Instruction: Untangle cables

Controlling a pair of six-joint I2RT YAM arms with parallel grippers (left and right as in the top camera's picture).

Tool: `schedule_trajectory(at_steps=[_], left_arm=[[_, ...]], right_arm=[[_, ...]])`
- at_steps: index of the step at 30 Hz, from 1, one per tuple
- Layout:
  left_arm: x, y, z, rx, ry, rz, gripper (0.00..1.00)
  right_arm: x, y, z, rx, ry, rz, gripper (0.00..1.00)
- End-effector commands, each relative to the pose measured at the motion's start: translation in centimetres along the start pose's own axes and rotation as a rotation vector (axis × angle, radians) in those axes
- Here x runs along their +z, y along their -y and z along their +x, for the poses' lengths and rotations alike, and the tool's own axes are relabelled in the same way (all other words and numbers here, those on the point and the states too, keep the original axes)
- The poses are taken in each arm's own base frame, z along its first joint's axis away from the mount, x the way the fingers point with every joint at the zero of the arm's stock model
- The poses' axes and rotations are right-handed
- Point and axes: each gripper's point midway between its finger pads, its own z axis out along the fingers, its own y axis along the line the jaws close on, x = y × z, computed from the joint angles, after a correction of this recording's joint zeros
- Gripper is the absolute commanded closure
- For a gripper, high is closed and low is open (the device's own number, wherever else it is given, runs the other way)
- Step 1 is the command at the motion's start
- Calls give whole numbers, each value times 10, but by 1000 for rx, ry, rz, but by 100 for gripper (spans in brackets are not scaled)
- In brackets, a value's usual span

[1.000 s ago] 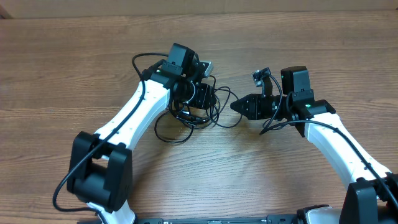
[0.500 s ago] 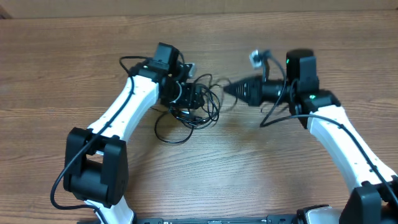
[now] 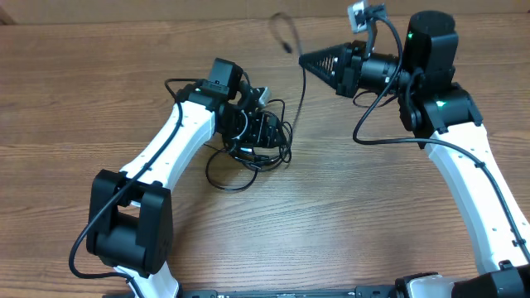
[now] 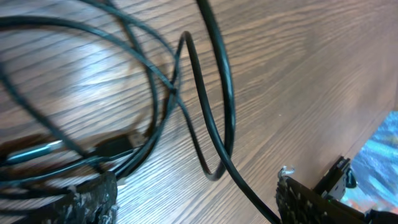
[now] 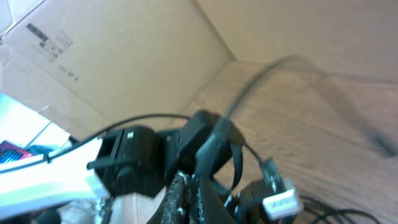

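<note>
My left gripper will next go down a little and close on the cable's U-shaped bend, which is below it between the open fingers, apart from the bunched loops.
The cables lie as a tangle of thin black loops on the wooden table, under my left gripper. In the left wrist view the left gripper is open, its fingers wide apart, with cable loops on the wood between and ahead of them. My right gripper is raised at the far middle and shut on one cable strand that runs down to the tangle. The strand's free end whips above, blurred. In the right wrist view the right gripper pinches that strand.
A cardboard wall stands along the table's far edge. The right arm's own thick black cable hangs in a loop below its wrist. A silver plug shows on the left arm's wrist.
My right gripper has risen and swung toward the far edge, pulling one strand up out of the tangle. The left gripper has stayed over the tangle.
</note>
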Motion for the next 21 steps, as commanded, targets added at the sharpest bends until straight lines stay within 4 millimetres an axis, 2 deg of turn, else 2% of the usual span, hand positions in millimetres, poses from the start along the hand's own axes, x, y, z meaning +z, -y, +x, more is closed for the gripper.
schedule_trajectory(at_steps=[1, 6, 9, 10, 11, 13, 15, 18, 21], left_arm=[[-6, 15, -2, 25, 14, 31, 17], [-5, 12, 0, 20, 9, 19, 16], [-5, 6, 1, 13, 5, -19, 16], [-5, 5, 1, 12, 5, -24, 16], [-5, 5, 1, 13, 6, -24, 18], [-5, 4, 1, 14, 8, -26, 19], [-6, 2, 1, 12, 8, -41, 19], [-6, -8, -1, 10, 19, -101, 23], [-7, -10, -4, -12, 33, -109, 33]], right_arm=[[-7, -1, -28, -25, 73, 67, 96], [-21, 27, -43, -5, 145, 216, 96], [-32, 55, -33, 84, 139, 345, 96], [-36, 65, -25, 123, 122, 397, 96], [-43, 82, -5, 197, 74, 499, 88], [-52, 96, 26, 248, -25, 594, 75], [-56, 100, 51, 291, -110, 626, 68], [-61, 103, 83, 332, -235, 648, 63], [-66, 108, 105, 362, -312, 676, 58]])
